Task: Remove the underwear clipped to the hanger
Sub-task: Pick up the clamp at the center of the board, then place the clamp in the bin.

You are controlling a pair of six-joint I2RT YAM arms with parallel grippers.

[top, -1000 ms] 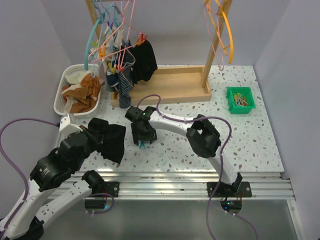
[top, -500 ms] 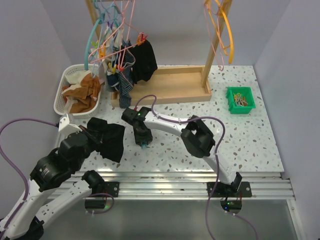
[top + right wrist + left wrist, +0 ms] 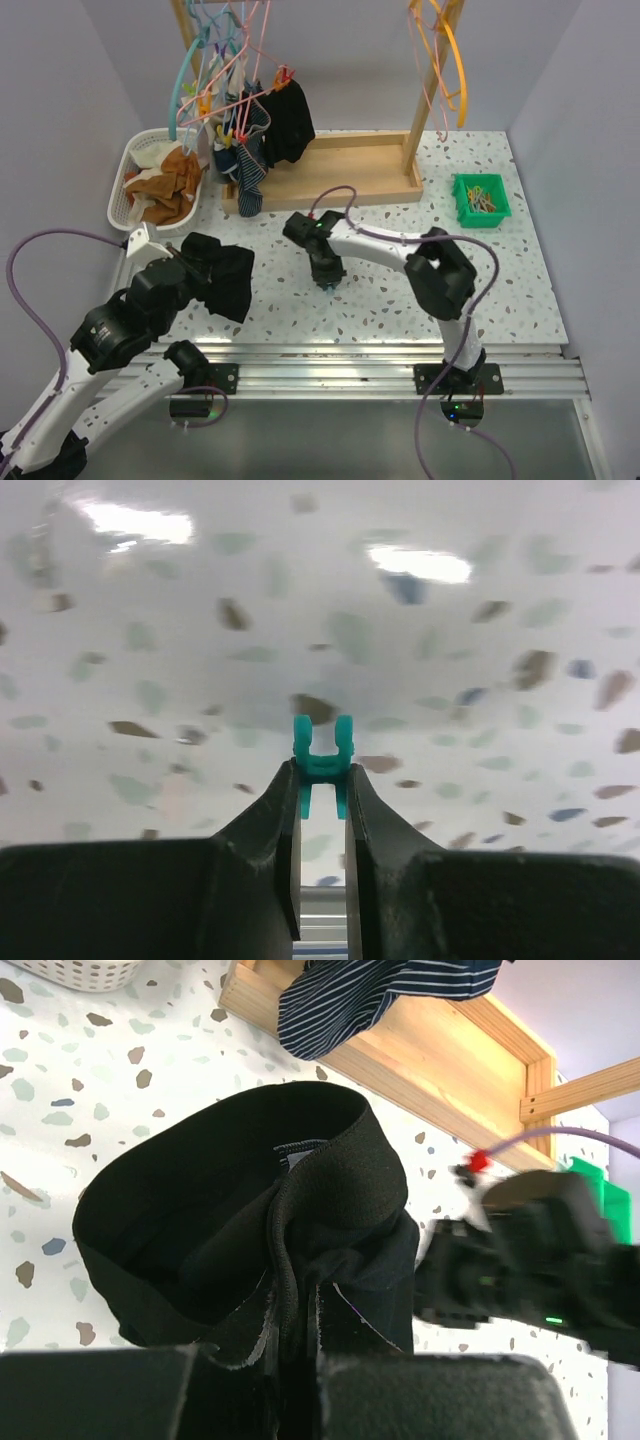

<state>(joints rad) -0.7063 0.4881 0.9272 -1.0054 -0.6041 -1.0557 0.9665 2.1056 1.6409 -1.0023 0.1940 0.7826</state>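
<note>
The unclipped underwear needs to go outward in the robot's left gripper to the white basket already holding orange-brown cloth (image 3: 167, 188), and the gripper needs to release it over that cloth.
One black underwear (image 3: 240, 1190) hangs bunched from my left gripper (image 3: 295, 1330), which is shut on its waistband; in the top view this gripper (image 3: 200, 268) is raised well above the table's left side. Another black underwear (image 3: 290, 120) is clipped to a pink hanger (image 3: 255, 75) on the wooden rack. My right gripper (image 3: 322, 780) is shut on a small teal clip (image 3: 323, 750), just above the speckled table; from the top this gripper (image 3: 326, 280) is at mid table.
A dark blue striped garment (image 3: 250, 165) hangs beside the black one. The white basket (image 3: 125, 170) at the left holds orange-brown cloth (image 3: 165, 190). A green bin (image 3: 480, 200) of clips stands at the right. The rack's wooden base (image 3: 340, 175) crosses the back; orange hangers (image 3: 445, 50) hang at its right.
My right gripper has closed on the teal clip and moved to the right across the table. My left gripper still holds the black underwear, shifted only slightly.
</note>
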